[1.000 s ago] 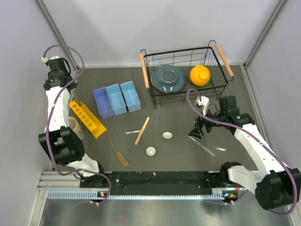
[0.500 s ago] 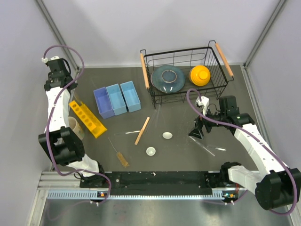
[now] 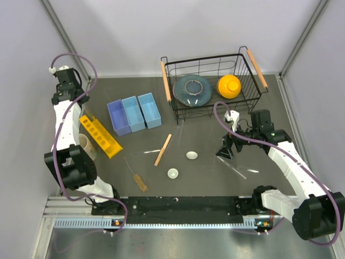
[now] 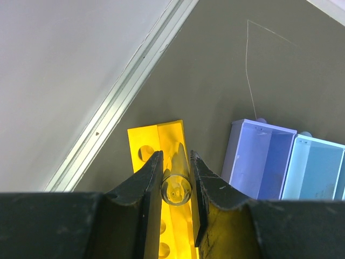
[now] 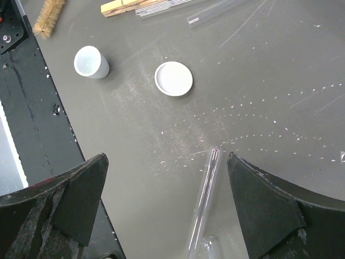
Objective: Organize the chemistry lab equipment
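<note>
My left gripper will lower, then release the test tube at the yellow rack's far end by the bins, where it already points.
My left gripper is shut on a clear glass test tube and holds it above the yellow test-tube rack at the far left. My right gripper is open and hovers low over a thin clear rod that lies on the table between its jaws, nearer the right finger. A second clear tube lies beside the rod. A tan wooden stick, an amber-bristled wire brush and two small white dishes lie mid-table. Thin rods lie left of the stick.
Three light-blue bins stand right of the rack. A black wire basket at the back holds a blue-grey plate and a yellow bowl. A beige cup stands by the rack's near end.
</note>
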You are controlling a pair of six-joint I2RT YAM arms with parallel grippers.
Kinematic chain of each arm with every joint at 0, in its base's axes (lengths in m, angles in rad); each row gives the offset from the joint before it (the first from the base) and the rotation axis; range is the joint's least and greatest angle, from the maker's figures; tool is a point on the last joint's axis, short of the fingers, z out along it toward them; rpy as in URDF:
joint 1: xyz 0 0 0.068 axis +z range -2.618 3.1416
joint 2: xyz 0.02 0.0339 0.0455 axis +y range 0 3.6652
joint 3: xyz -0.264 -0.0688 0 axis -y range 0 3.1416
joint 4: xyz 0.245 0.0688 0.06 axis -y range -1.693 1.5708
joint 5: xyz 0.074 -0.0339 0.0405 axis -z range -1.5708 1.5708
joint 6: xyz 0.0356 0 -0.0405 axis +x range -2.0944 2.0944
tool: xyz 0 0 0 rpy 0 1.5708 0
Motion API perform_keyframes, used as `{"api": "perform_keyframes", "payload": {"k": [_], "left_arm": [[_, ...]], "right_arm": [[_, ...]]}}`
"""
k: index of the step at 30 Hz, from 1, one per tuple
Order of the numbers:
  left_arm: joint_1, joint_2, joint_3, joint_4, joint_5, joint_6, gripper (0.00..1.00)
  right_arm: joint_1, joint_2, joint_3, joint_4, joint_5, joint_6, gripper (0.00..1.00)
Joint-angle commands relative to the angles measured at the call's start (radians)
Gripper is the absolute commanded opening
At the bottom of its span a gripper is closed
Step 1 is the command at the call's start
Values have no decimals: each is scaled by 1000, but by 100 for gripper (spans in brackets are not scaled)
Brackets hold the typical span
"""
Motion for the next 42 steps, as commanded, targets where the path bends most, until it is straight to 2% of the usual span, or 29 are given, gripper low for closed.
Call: {"api": "perform_keyframes", "payload": {"k": [1, 13, 16, 27, 30, 31, 34, 37, 40, 42], "left_arm": [[8, 15, -36, 42, -3, 8, 11], [10, 32, -129, 92, 58, 22, 13], [10, 30, -138, 94, 63, 20, 18], [11, -63, -161, 100, 72, -3, 59], [8, -108, -153, 92, 86, -18, 68], [8, -140, -152, 91, 95, -22, 74], [10, -218, -156, 91, 112, -39, 84], [8, -302, -173, 89, 136, -61, 89], [8, -400, -224, 96, 243, -76, 99], [7, -481, -260, 88, 291, -84, 99]], "right_arm": [[-5, 0, 3, 21, -31, -13, 93], [-7, 5, 3, 18, -31, -18, 93], [-7, 5, 4, 18, -29, -19, 93], [-5, 6, 1, 17, -23, -29, 93], [-8, 2, 0, 15, -20, -35, 93], [-8, -2, -2, 15, -20, -41, 93], [-14, -20, -6, 15, -20, -59, 93], [-19, -50, -15, 17, -23, -90, 93], [-22, -78, -31, 17, -37, -127, 93], [-21, -83, -32, 14, -43, -142, 93]]}}
